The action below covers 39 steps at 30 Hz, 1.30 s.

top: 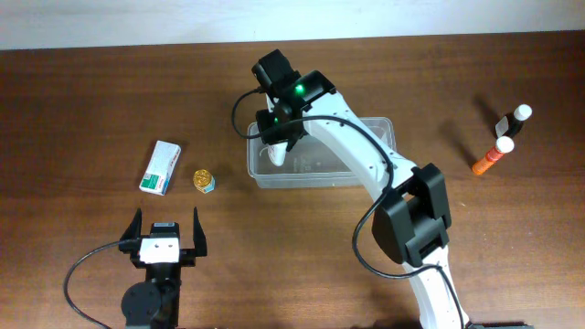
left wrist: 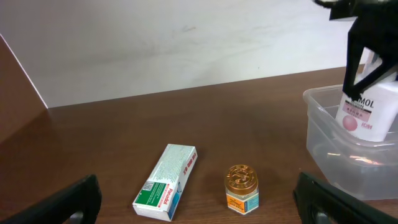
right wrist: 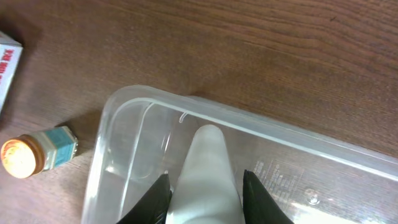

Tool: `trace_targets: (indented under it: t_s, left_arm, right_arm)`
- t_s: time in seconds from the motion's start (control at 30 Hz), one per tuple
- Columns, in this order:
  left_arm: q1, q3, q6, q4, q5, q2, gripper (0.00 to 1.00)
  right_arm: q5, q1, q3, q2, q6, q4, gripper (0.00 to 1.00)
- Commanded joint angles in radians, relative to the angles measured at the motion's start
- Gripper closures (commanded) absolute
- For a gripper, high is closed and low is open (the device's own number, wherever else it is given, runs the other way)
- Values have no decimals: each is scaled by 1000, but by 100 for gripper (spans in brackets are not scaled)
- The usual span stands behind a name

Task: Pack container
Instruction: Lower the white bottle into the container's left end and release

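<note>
The white bottle still hangs above the container's bottom, so my right gripper should next move down toward the container's end by the jar and release it.
The clear container (top: pixel 315 181) stands at mid-table. My right gripper (top: pixel 279 137) reaches down into its left end, shut on a white bottle with a pink label (left wrist: pixel 367 109). In the right wrist view the bottle (right wrist: pixel 208 168) sits between my fingers (right wrist: pixel 205 186), just above the container floor, with the rim (right wrist: pixel 280 134) beyond it. The left wrist view shows the container wall (left wrist: pixel 323 143) at the right. My left gripper (top: pixel 167 217) is open and empty near the front edge, its fingers (left wrist: pixel 196 205) spread wide and facing the loose items.
A white and green box (top: pixel 161 168) (left wrist: pixel 166 180) and a small gold-lidded jar (top: pixel 203 180) (left wrist: pixel 242 186) (right wrist: pixel 37 152) lie left of the container. An orange bottle (top: pixel 492 157) and a black bottle (top: pixel 514 121), both with white caps, lie at the far right.
</note>
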Motion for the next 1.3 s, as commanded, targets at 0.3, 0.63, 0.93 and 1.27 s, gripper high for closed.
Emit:
trace_targets:
  t_s: [0.3,0.63,0.93,1.27]
  left_arm:
    - [6,-3,17,-2,11,-8,1]
    - [6,-3,17,-2,11,-8,1]
    - [6,-3,17,-2,11,-8,1]
    - [6,-3,17,-2,11,-8,1]
  right_arm:
    - [41,44,2,13,10,38,84]
    - [104,53,2,13,69,37,84]
    - [105,53,2,13,107,49,84]
    - [111,53,2,13,107,48,84]
